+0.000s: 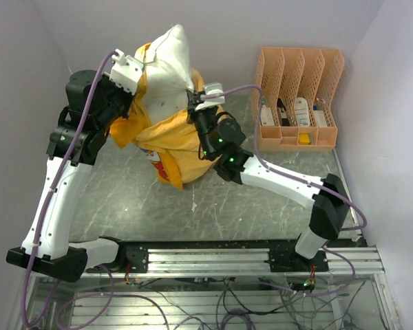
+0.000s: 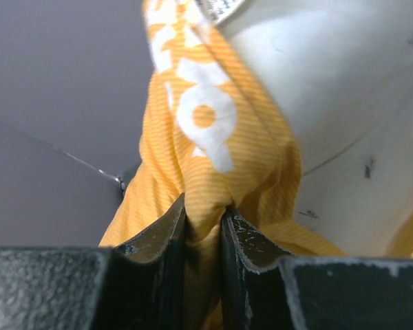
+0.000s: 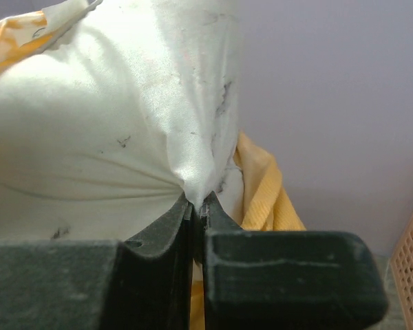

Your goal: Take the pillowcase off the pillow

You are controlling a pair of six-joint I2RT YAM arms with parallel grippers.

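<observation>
The robot's right gripper will next pull the pinched pillow toward the peach plastic file organizer and then release it, because the pillowcase [image 1: 172, 134] is still bunched around the pillow's lower half.
The off-white pillow [image 1: 168, 65] sticks up out of the orange-yellow pillowcase [image 1: 172, 134] at the back middle of the table. The case is bunched round its lower half. My left gripper [image 1: 132, 77] is shut on a fold of the pillowcase [image 2: 199, 158] at the pillow's left side; the pillow [image 2: 358, 103] shows to the right of the fold. My right gripper [image 1: 196, 103] is shut on a pinch of the pillow [image 3: 124, 124] at its right side, with pillowcase fabric [image 3: 261, 185] behind it.
A peach plastic file organizer [image 1: 299, 96] with small items stands at the back right. Purple-grey walls close in the left, back and right. The grey table surface [image 1: 248, 213] lies in front of the pillow.
</observation>
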